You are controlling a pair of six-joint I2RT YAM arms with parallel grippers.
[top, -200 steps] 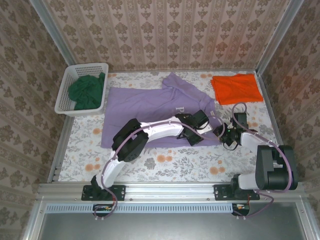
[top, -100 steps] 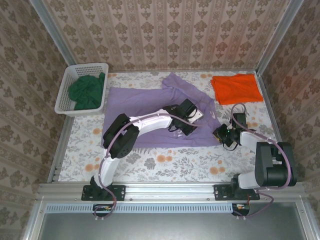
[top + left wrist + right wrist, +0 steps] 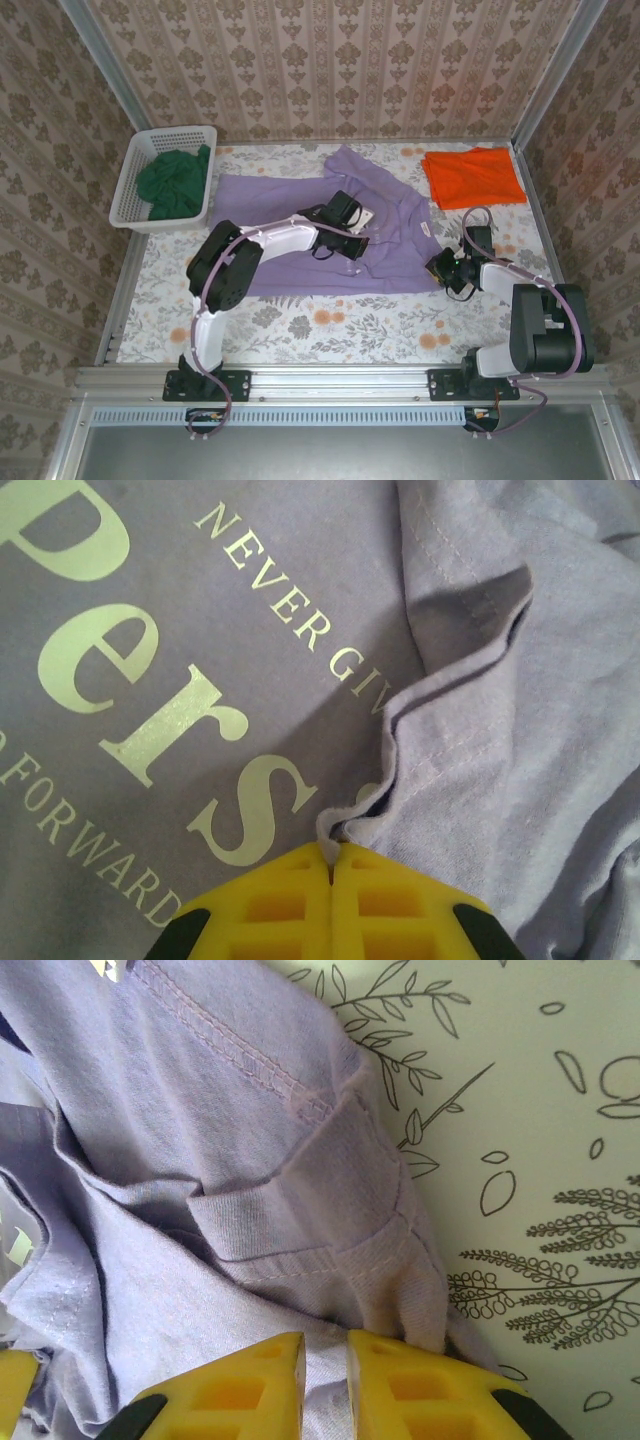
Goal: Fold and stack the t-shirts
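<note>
The shirt still lies doubled, so my left gripper needs to move low across the white lettering toward the basket side and release the thin hem edge there.
The lilac t-shirt (image 3: 262, 198) lies spread across the middle of the table, partly doubled over itself. My left gripper (image 3: 351, 226) is over the chest area, and its yellow fingers (image 3: 270, 905) are shut on a thin hem edge (image 3: 337, 830) beside the white lettering (image 3: 120, 680). My right gripper (image 3: 444, 270) sits at the shirt's near right corner, its jaws slightly apart over the lilac cloth (image 3: 320, 1260). The orange t-shirt (image 3: 472, 177) lies folded flat at the back right. The dark green t-shirt (image 3: 172, 182) is crumpled inside the basket.
The white lattice basket (image 3: 128, 200) stands at the back left against the wall. Metal frame rails run along both sides and the near edge. Bare flowered tablecloth (image 3: 330, 320) shows between the shirt and the arm bases.
My left gripper has swept leftward and away from the right corner to the shirt's centre, carrying the pinched lilac edge with it. The right gripper has stayed at the corner.
</note>
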